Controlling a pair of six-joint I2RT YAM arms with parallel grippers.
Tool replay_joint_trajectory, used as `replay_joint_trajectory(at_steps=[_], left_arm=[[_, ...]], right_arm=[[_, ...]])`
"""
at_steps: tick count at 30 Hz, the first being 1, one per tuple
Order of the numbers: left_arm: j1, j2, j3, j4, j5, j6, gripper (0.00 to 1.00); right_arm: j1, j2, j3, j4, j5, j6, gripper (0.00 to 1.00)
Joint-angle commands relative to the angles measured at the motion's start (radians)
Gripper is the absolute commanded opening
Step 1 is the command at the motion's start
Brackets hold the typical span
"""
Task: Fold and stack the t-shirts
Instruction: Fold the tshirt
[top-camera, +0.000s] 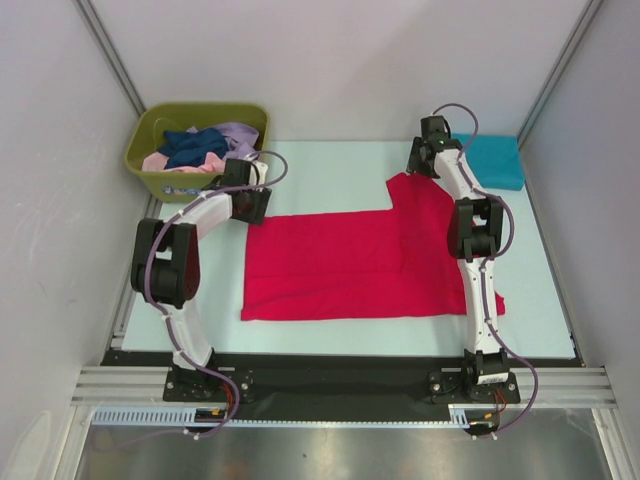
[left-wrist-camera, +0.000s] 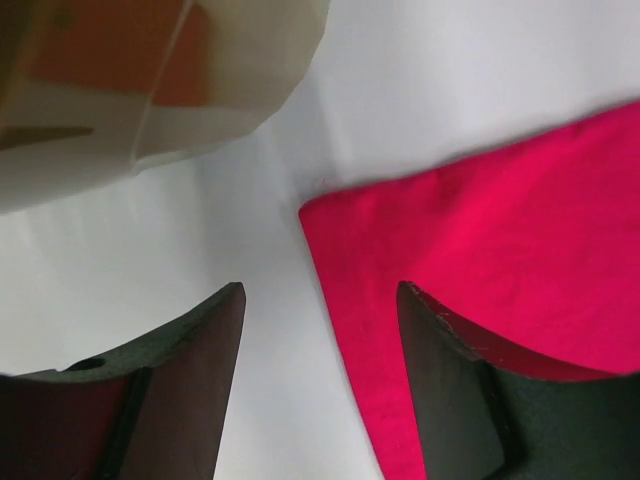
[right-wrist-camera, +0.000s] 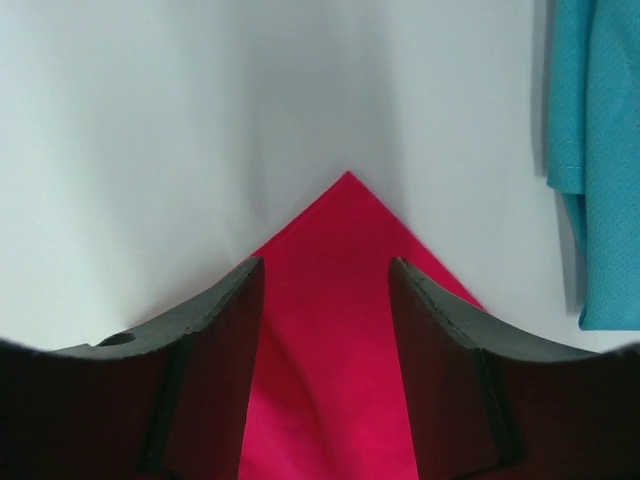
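Observation:
My right gripper shifts slightly toward the teal shirt over the red shirt's pointed corner (right-wrist-camera: 345, 212) next and closes, since its tip sits nearer the teal-side finger.
A bright red t-shirt (top-camera: 350, 265) lies spread flat in the middle of the table. My left gripper (top-camera: 256, 210) hovers at its far left corner. In the left wrist view the left gripper (left-wrist-camera: 320, 300) is open, and the red shirt's (left-wrist-camera: 480, 260) edge runs between the fingers, one fingertip (left-wrist-camera: 445, 350) over the cloth. My right gripper (top-camera: 416, 168) is over the shirt's far right corner. In the right wrist view the right gripper (right-wrist-camera: 325, 275) is open and straddles the pointed corner of the red cloth (right-wrist-camera: 345, 230) without pinching it. A folded teal t-shirt (top-camera: 492, 160) lies at the back right.
An olive-green bin (top-camera: 150, 165) at the back left holds navy (top-camera: 192, 147), pink and lavender (top-camera: 236, 135) shirts; its wall (left-wrist-camera: 180, 90) is close above my left gripper. The teal shirt (right-wrist-camera: 600, 160) lies just right of my right gripper. White walls enclose the table.

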Motion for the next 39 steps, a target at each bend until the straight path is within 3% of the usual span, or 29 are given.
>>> replay_joint_trajectory(at_steps=[1, 11, 15, 17, 22, 29, 32, 36, 39], left_arm=[[0.008, 0.041, 0.069, 0.009, 0.04, -0.044, 0.68], [0.025, 0.167, 0.163, -0.06, 0.053, -0.058, 0.64], [0.025, 0.19, 0.16, -0.086, 0.07, -0.058, 0.58], [0.025, 0.201, 0.159, -0.109, 0.099, -0.048, 0.44], [0.03, 0.187, 0.131, -0.166, 0.127, -0.025, 0.52], [0.047, 0.134, 0.085, -0.189, 0.2, 0.002, 0.63], [0.027, 0.03, 0.01, -0.084, 0.195, 0.054, 0.68], [0.025, 0.042, 0.057, -0.091, 0.146, 0.106, 0.61], [0.019, -0.045, -0.037, 0.014, 0.167, 0.178, 0.61]], right_arm=[[-0.013, 0.032, 0.048, 0.001, 0.031, -0.003, 0.58], [-0.004, 0.04, 0.07, 0.017, 0.076, -0.093, 0.58], [-0.008, 0.065, 0.085, -0.039, 0.083, -0.086, 0.37], [-0.016, 0.056, 0.058, -0.047, 0.082, -0.079, 0.16], [-0.025, 0.002, 0.01, -0.021, 0.045, -0.064, 0.0], [-0.036, -0.139, -0.111, 0.025, 0.01, -0.046, 0.0], [-0.044, -0.185, -0.188, 0.076, -0.029, -0.024, 0.0], [-0.05, -0.216, -0.22, 0.086, -0.047, -0.006, 0.0], [-0.047, -0.247, -0.26, 0.109, -0.047, -0.009, 0.0]])
